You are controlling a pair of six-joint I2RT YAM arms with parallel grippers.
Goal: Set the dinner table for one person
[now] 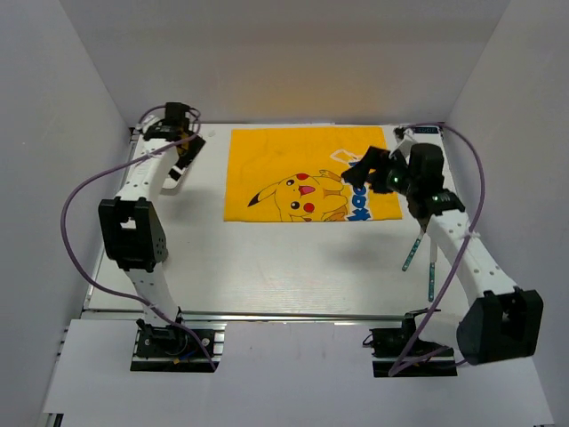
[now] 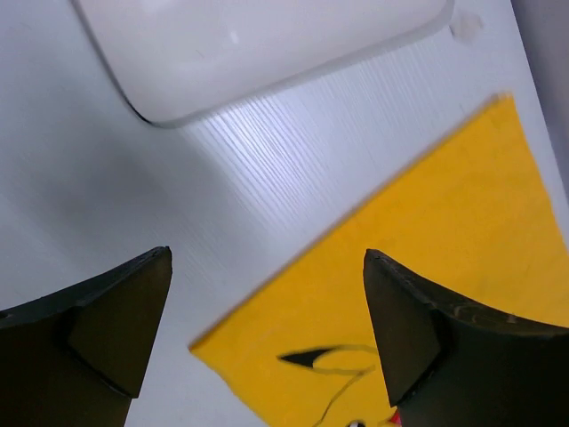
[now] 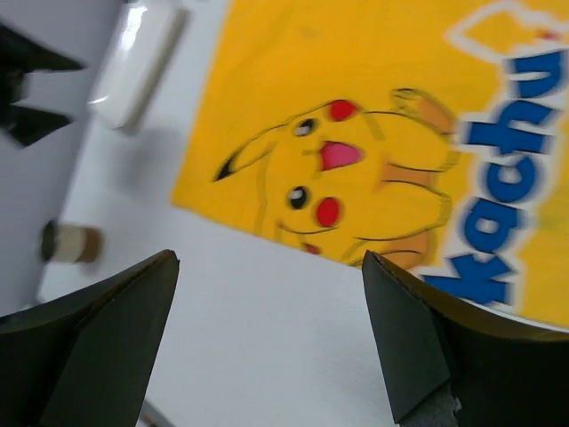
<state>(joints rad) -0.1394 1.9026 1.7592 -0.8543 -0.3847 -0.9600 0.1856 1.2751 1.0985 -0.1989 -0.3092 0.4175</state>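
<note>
The open fingers of my left gripper miss the dish, so next I will move that gripper away from the cloth toward the side and down onto the white dish's near rim (image 1: 173,186) (image 2: 182,105).
The dinner table (image 1: 267,267) is a white tabletop with a metal rail (image 1: 267,313) along its front. A yellow cartoon-print cloth (image 1: 302,173) lies flat at its back middle. My left gripper (image 1: 187,151) is open and empty at the back left, above the table beside the cloth's left edge (image 2: 427,294). A white rounded dish (image 2: 267,44) lies just beyond its open fingers and shows under the arm (image 1: 172,183). My right gripper (image 1: 360,169) is open and empty, hovering over the cloth's right part (image 3: 356,151).
Two thin utensils with teal handles (image 1: 412,253) (image 1: 431,274) lie at the right by my right arm. A small brown cylinder (image 3: 71,242) stands near the left wall. Grey-white panels wall the table on three sides.
</note>
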